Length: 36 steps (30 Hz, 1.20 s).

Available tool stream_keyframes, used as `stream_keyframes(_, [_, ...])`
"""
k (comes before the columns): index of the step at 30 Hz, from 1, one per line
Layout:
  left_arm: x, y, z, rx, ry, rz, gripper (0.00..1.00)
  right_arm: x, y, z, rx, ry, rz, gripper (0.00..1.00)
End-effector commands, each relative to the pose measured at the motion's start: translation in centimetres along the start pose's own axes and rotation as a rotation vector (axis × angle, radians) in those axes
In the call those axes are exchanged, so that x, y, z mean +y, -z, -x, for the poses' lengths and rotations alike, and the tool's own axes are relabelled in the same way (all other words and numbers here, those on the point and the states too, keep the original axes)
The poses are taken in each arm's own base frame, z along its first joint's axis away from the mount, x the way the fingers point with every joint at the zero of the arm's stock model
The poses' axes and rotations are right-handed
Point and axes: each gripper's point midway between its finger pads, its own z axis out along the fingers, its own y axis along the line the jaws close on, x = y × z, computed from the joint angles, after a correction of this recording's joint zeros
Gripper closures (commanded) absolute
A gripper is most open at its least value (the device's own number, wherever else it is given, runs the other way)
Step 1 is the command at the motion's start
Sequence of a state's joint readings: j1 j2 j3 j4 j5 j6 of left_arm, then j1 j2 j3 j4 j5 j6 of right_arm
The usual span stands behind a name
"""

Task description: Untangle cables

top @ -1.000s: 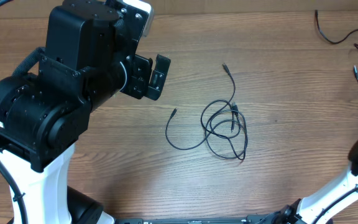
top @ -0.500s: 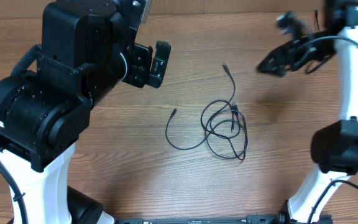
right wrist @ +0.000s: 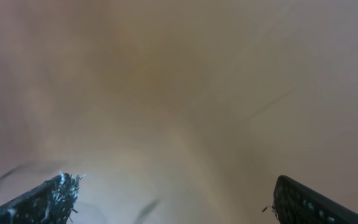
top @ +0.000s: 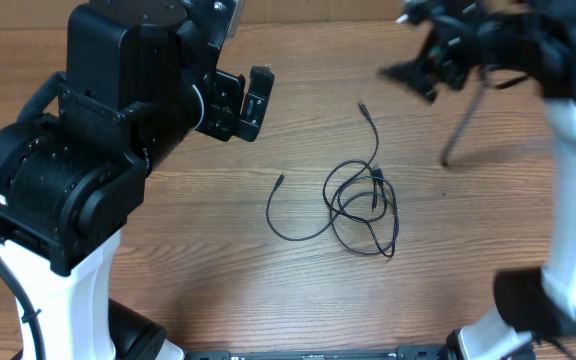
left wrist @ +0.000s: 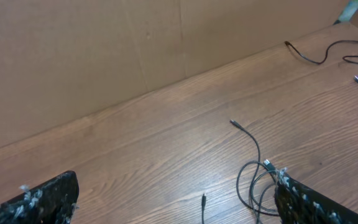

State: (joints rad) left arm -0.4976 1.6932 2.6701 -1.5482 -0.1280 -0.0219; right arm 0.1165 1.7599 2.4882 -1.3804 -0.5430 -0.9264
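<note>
The tangle's near loop (top: 374,238) is below and back from my right gripper, so I next need to lower it back onto that part, clear of the crowded crossings.
A thin black cable (top: 363,205) lies tangled in loops on the wooden table (top: 168,260) at the centre. One end points up toward the back, another trails left to a plug (top: 281,180). It also shows in the left wrist view (left wrist: 253,177). My left gripper (top: 245,103) is open and empty, held above the table to the left of the tangle. My right gripper (top: 418,60) is blurred by motion, high above the back right of the tangle. Its wrist view shows the fingers (right wrist: 48,199) wide apart with nothing between them.
More black cables (left wrist: 328,53) lie at the table's far right corner, seen in the left wrist view. A cardboard wall (left wrist: 104,50) stands along the back edge. The left arm's large black body (top: 78,160) covers the table's left side.
The right arm has swung in from the right and now reaches over the back of the table, moving left. The left gripper has barely moved. The cable lies as before.
</note>
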Motion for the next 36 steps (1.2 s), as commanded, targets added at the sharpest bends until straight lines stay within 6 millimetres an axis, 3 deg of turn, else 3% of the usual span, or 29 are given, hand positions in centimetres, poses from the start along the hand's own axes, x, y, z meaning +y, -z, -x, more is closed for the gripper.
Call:
stream_keyframes(1, [0.1, -0.9, -0.1, 0.018, -0.018, 0.013, 0.00, -1.9, 6.1, 3.9, -0.075, -0.022, -0.223, 0.00])
stream_keyframes(8, [-0.1, -1.9, -1.0, 0.065, -0.024, 0.009, 0.00, 0.8, 8.7, 1.8, -0.045, -0.063, -0.231, 0.00])
stream_keyframes(14, [-0.1, -2.3, -1.4, 0.088, -0.027, 0.010, 0.00, 2.1, 6.7, -1.1, -0.159, -0.119, -0.314, 0.00])
stream_keyframes(17, [-0.2, -2.2, -1.9, 0.107, -0.029, 0.005, 0.00, 1.7, 6.7, -2.2, -0.227, -0.170, -0.407, 0.00])
stream_keyframes(26, [-0.2, -2.1, -3.0, 0.152, -0.033, 0.003, 0.00, 1.7, 5.3, -3.8, -0.289, -0.279, -0.426, 0.00])
stream_keyframes(29, [-0.4, -2.1, -2.8, 0.146, -0.026, -0.007, 0.00, 2.2, 3.6, -5.4, -0.263, -0.491, -0.352, 0.00])
stream_keyframes(33, [-0.6, -2.1, -2.7, 0.141, -0.024, -0.022, 0.00, 3.6, 0.2, -9.6, -0.136, -0.806, -0.254, 0.00])
stream_keyframes(36, [-0.6, -2.1, -2.7, 0.140, -0.024, -0.022, 0.00, 5.4, -2.3, -12.3, -0.024, -0.914, -0.156, 0.00])
